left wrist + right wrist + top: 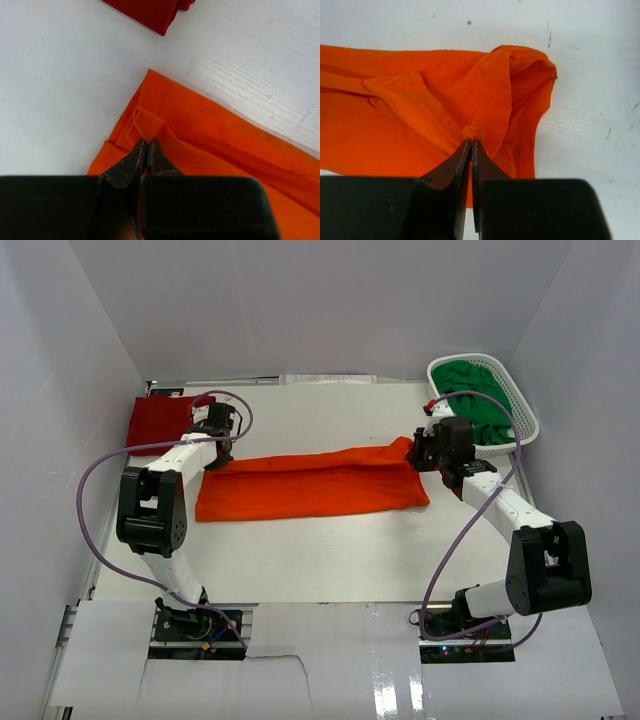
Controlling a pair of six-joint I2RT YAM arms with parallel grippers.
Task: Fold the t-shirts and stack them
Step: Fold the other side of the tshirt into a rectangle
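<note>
My left gripper holds the pinched edge of the t-shirt and should next pull it back over the t-shirt's near layer [214,497] [106,159] and let go of the t-shirt there, because that layer is still uncovered.
The orange t-shirt [310,485] lies folded into a long strip across the middle of the table. My left gripper [215,450] is shut on a pinch of its left end [150,125], where the cloth puckers at the fingertips. At the strip's right end my right gripper [420,450] is shut on a small bunch of orange cloth [477,127], with the fabric lifted into a fold around it. The dark red t-shirt [160,420] lies folded at the far left, its corner showing in the left wrist view [155,12]. A green t-shirt [480,405] sits crumpled in the basket.
The white mesh basket [525,410] stands at the far right corner, close behind the right arm. White walls enclose the table on the left, back and right. Purple cables loop off both arms.
</note>
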